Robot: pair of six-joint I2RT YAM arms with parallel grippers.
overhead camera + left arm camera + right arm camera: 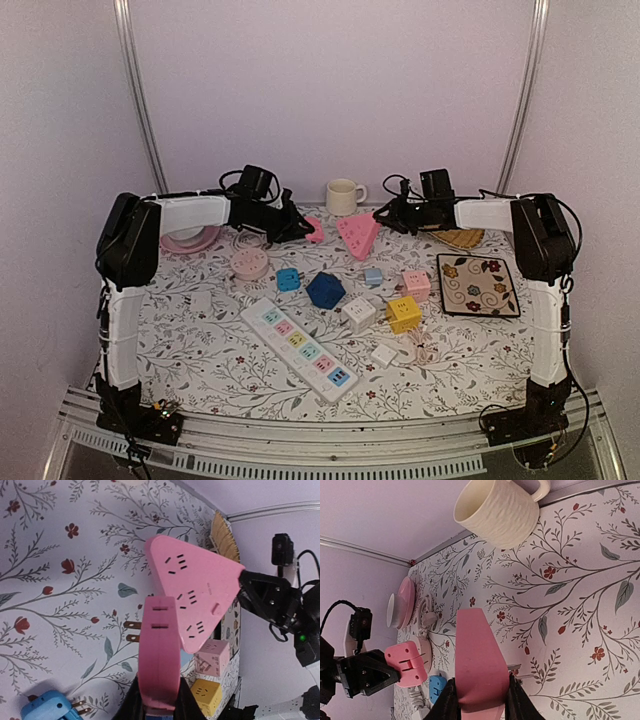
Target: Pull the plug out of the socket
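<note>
The plug's pins are bare, so my right gripper needs to go down toward the open cloth [370, 254] beside the light blue cube and let go of the pink triangular socket there.
My left gripper [303, 229] is shut on a small pink plug [316, 231]; in the left wrist view the plug [159, 650] stands between the dark fingers [129, 702], with its two metal prongs bare and pointing left. My right gripper [386, 215] is shut on a pink triangular socket [358, 236], which shows edge-on in the right wrist view [476, 665]. In the left wrist view the socket's slotted face [197, 585] is just right of the plug. In the top view a small gap separates plug and socket.
A cream mug [343, 196] stands at the back. Also on the floral cloth are a pink dish [190, 240], a round pink socket [249, 263], a blue plug [288, 279], a white power strip [300, 347], several cube adapters [404, 313] and a floral tile [478, 285].
</note>
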